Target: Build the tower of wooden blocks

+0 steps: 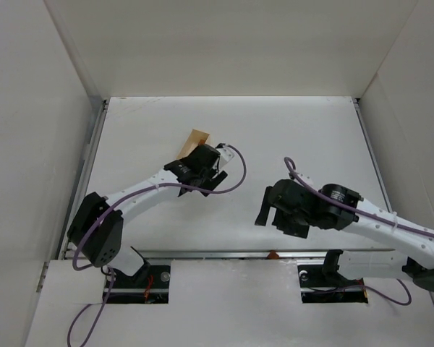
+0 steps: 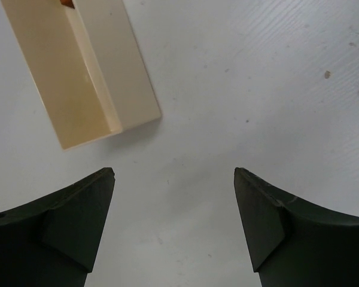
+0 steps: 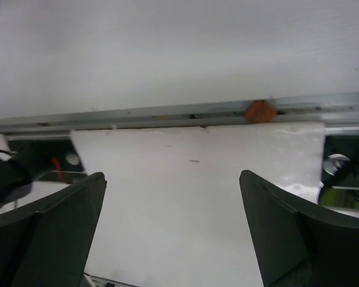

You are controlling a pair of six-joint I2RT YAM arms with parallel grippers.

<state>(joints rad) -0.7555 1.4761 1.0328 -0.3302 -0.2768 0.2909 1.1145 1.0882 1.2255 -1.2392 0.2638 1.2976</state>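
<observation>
My right gripper is open and next needs to come down over the small orange hexagonal piece (image 1: 273, 254) (image 3: 261, 112) and close on its sides, since it sits on the metal bar below it.
A light tan oblong open box (image 2: 84, 66) lies flat on the white table, up and to the left of my left gripper (image 2: 173, 174). That gripper is open over bare table with nothing between its fingers. A sliver of reddish-orange block (image 2: 66, 3) shows inside the tan box's far end, cut by the frame edge. From above, the tan box (image 1: 197, 139) sits just beyond the left gripper (image 1: 202, 168). My right gripper (image 1: 263, 207) hovers near the table's front. In its wrist view the right gripper (image 3: 172, 177) is wide open and holds nothing.
White walls enclose the table on three sides. A metal rail (image 3: 137, 113) runs along the near edge, with a small orange hexagonal piece (image 3: 260, 111) on it, also visible from above as an orange piece (image 1: 273, 254). Purple cables loop off both arms.
</observation>
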